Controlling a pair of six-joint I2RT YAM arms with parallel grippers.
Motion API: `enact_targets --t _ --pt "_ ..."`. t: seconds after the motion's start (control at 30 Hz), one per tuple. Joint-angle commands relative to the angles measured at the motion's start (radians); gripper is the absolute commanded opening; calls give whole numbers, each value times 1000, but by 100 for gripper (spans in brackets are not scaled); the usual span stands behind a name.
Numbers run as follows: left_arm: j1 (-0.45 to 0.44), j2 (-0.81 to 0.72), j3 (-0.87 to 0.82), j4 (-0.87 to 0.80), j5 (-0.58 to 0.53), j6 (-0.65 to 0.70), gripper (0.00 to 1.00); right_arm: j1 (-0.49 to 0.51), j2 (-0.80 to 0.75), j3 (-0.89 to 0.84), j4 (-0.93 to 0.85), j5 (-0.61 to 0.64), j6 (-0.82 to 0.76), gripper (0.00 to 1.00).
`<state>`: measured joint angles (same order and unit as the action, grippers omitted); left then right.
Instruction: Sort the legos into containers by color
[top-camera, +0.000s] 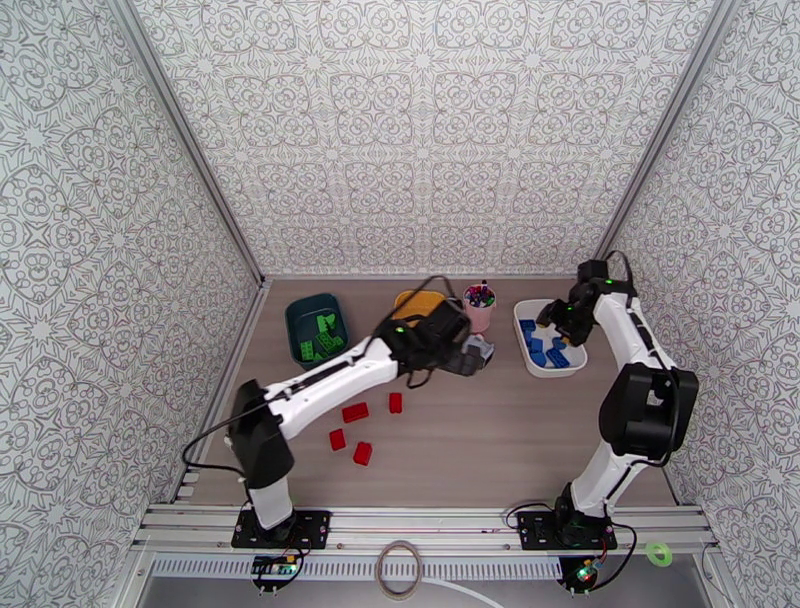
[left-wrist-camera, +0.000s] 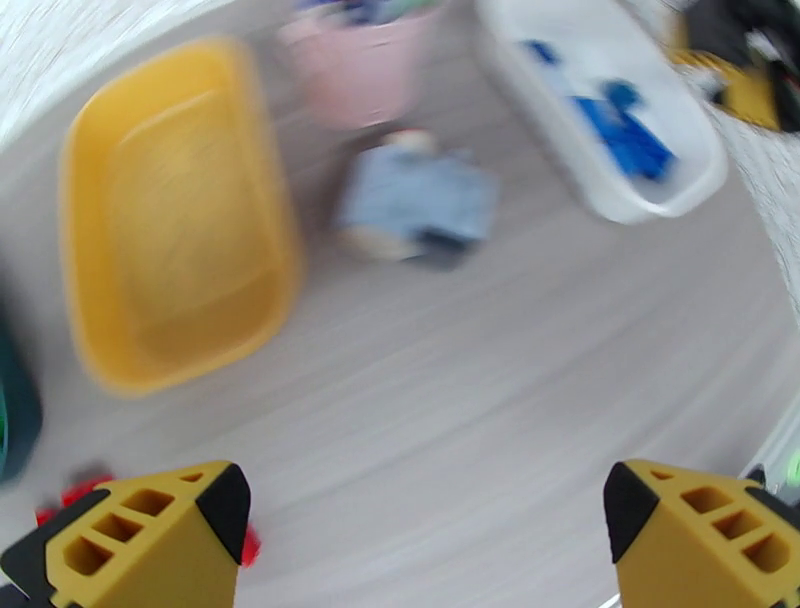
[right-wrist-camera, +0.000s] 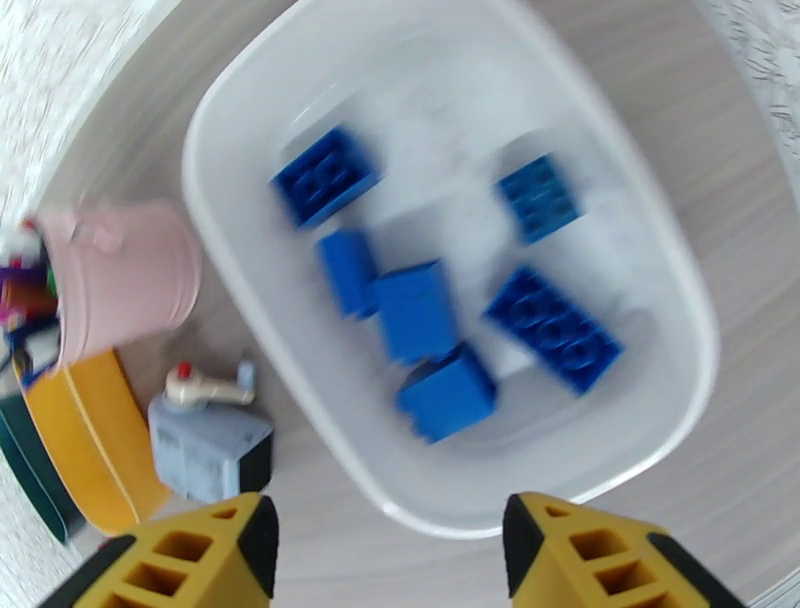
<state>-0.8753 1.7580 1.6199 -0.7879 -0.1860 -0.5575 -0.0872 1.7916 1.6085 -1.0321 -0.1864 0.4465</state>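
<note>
The closest red lego is the one my right gripper will go down onto, after it next swings back past the white-grey box.
Several red legos lie loose on the table at the front left; one shows blurred behind my left finger. Green legos fill the dark teal tub. The yellow tub looks empty, and my left arm partly covers it from above. Blue legos lie in the white tub. My left gripper hovers open and empty above the table's middle. Over the white tub hangs my right gripper, open and empty.
A pink cup of pens stands between the yellow and white tubs. A small white-grey box lies in front of the cup, just ahead of my left gripper. Patterned walls enclose the table.
</note>
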Motion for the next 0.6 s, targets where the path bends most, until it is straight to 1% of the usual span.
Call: enact_targets --t 0.0,0.23,0.43,0.57 --pt "61 -102 -135 21 -22 -137 99 110 -41 -23 -1 5 -7 63" --pt "194 -301 -416 8 -1 -285 99 391 -35 -43 -5 76 36 63" --pt "298 -459 -610 5 35 -376 99 588 -19 -73 20 99 120 64" --pt "358 -562 -703 -13 49 -404 99 711 18 -73 36 109 172 65"
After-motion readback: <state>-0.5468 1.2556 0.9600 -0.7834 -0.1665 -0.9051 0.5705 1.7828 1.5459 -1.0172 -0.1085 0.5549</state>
